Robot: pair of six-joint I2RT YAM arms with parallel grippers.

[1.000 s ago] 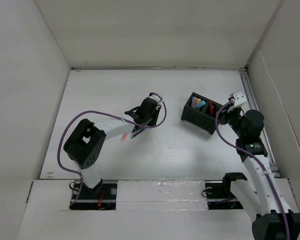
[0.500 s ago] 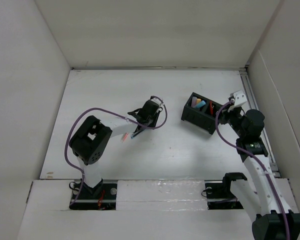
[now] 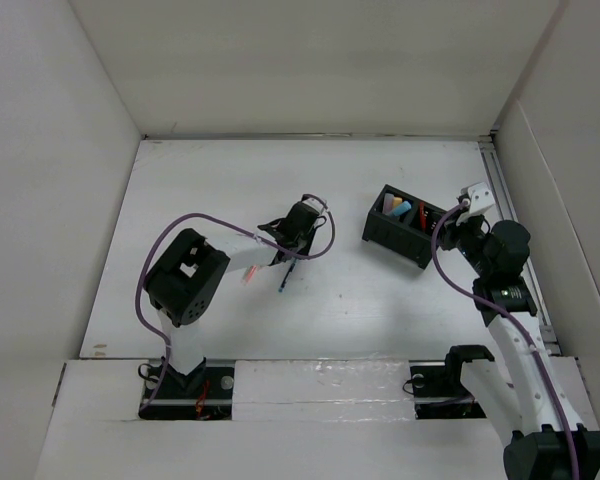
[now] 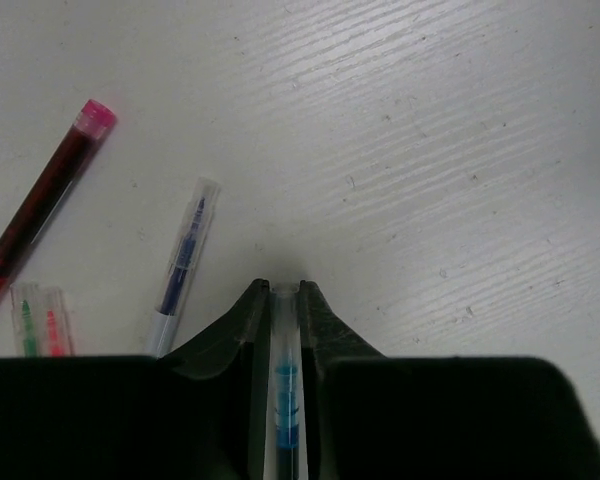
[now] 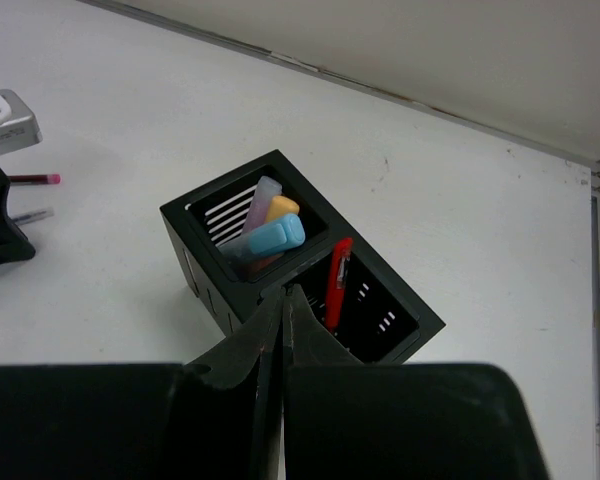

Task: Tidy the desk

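Note:
Next I need to lift and tilt the pen toward my empty right gripper's fingers by the organizer, right of my left gripper in the top view, and release it.
The white desk (image 3: 210, 190) carries a black organizer box (image 3: 405, 227) at the right. My left gripper (image 4: 277, 288) is shut on a clear blue-ink pen (image 4: 285, 380), which lies flat along the desk; in the top view the gripper (image 3: 283, 258) is at the desk's middle with the pen (image 3: 283, 282) sticking out below it. My right gripper (image 5: 283, 292) is shut and empty, just above the organizer's near rim (image 5: 235, 300); it also shows in the top view (image 3: 450, 222).
Loose pens lie left of my left gripper: a dark-blue clear pen (image 4: 180, 262), a pink-capped red pen (image 4: 45, 195), and green and red ones (image 4: 35, 325). The organizer holds pastel highlighters (image 5: 270, 235) and a red pen (image 5: 337, 282). White wall panels stand round the desk.
My left gripper has turned and shifted slightly, and the blue pen now sticks out below it, away from the loose pens. The right arm has not moved.

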